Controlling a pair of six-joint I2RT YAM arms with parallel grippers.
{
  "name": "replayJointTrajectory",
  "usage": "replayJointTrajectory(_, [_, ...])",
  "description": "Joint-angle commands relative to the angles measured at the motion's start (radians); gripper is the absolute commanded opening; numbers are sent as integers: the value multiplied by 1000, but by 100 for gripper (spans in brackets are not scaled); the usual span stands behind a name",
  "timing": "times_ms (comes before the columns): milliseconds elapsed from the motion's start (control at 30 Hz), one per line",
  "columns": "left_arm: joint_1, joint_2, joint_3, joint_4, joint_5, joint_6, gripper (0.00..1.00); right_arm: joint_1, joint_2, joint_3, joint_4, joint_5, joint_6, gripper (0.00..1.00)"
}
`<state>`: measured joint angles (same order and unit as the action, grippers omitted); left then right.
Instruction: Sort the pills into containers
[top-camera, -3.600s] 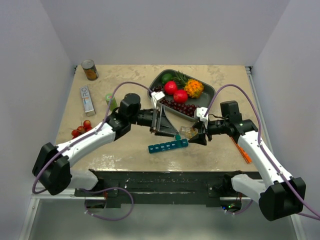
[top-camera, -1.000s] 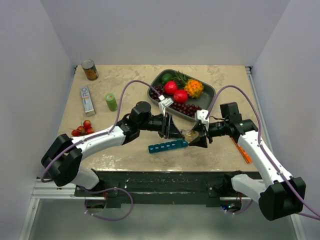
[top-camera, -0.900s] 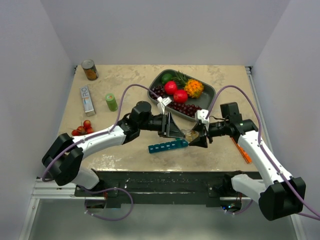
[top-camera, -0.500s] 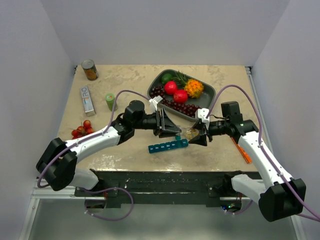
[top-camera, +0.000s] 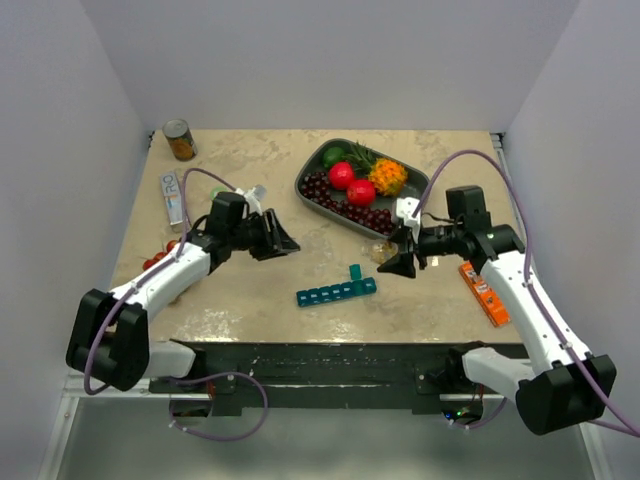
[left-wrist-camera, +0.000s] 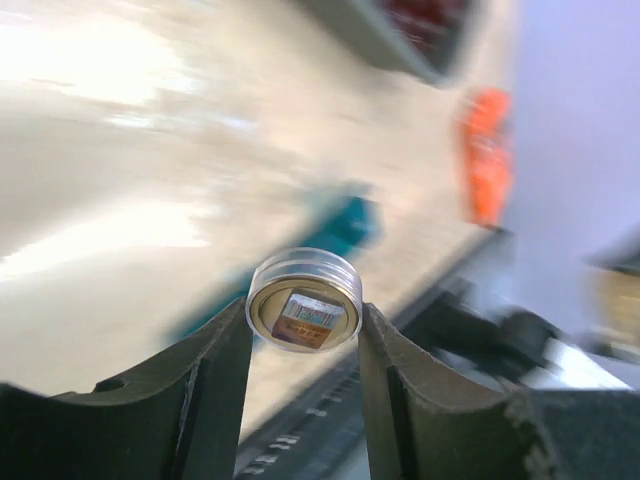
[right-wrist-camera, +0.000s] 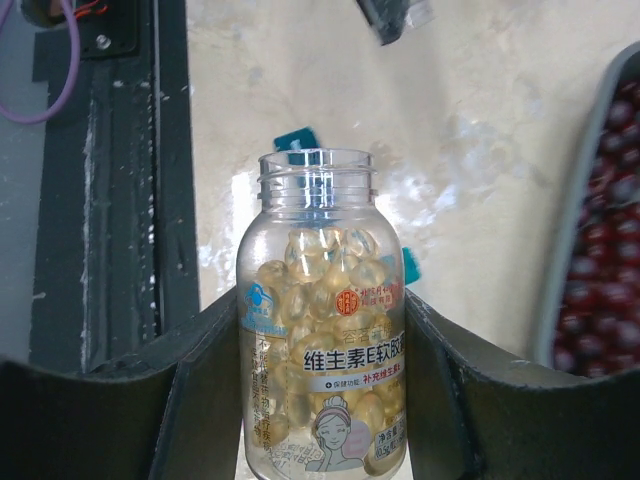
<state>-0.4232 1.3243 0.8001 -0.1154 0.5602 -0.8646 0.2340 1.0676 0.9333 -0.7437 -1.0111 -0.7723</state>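
Note:
Next, my left gripper tilts downward, moves to the left in the top view, lowers and releases the cap, since bare tabletop shows beside the strip (top-camera: 336, 291).
My right gripper (top-camera: 393, 260) is shut on a small clear bottle (top-camera: 380, 252), held above the table just right of the containers. The bottle (right-wrist-camera: 320, 330) has no cap, and the yellowish pills (right-wrist-camera: 325, 270) fill it. The containers are a teal strip (top-camera: 336, 291) near the front edge, with one lid (top-camera: 355, 272) standing up. Teal bits of the containers (right-wrist-camera: 296, 140) show behind the bottle. My left gripper (top-camera: 281, 241) hovers to the left of the strip. In the left wrist view the left gripper (left-wrist-camera: 304, 322) is shut on the bottle's round clear cap (left-wrist-camera: 304, 300).
A grey fruit tray (top-camera: 418, 178) with cherries and fruit stands at the back right. An orange box (top-camera: 479, 291) lies left of the right forearm. A can (top-camera: 180, 140), a flat silver box (top-camera: 175, 197) and loose tomatoes (top-camera: 160, 262) lie on the left.
My left arm has pulled back to the left, away from the bottle, carrying the cap. My right gripper has kept the bottle and risen slightly toward the tray.

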Motion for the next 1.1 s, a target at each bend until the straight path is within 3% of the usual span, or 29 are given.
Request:
replayJointTrajectory(0, [99,2,-10,-280,-317,380,0,-5,44,225,-65,20,28,5])
replayJointTrajectory(100, [118,41,-6,-296,-363,482,10,-7,55,362,-57,39,80,5])
replayJointTrajectory(200, [123,79,-16,-280,-423,530,29,-7,29,410,44,68,241,5])
replayJointTrajectory(333, [150,133,-44,-245,-363,544,34,-9,-44,383,338,115,488,4])
replayJointTrajectory(433, [173,148,-62,-219,-321,549,41,-9,-73,345,426,121,616,4])
replayJointTrajectory(567, [213,142,-72,-204,-287,550,53,-10,-87,280,366,117,570,4])
replayJointTrajectory(633, [228,118,-79,-194,-263,558,76,-9,-104,185,243,131,415,4])
replayJointTrajectory(667, [235,101,-87,-190,-258,558,77,-10,-116,165,231,126,394,4])
replayJointTrajectory(700, [236,92,-88,-185,-256,559,85,-9,-118,127,222,120,378,5])
replayJointTrajectory(1067, [239,-149,-108,-182,-312,608,98,-16,-140,-80,231,23,268,6])
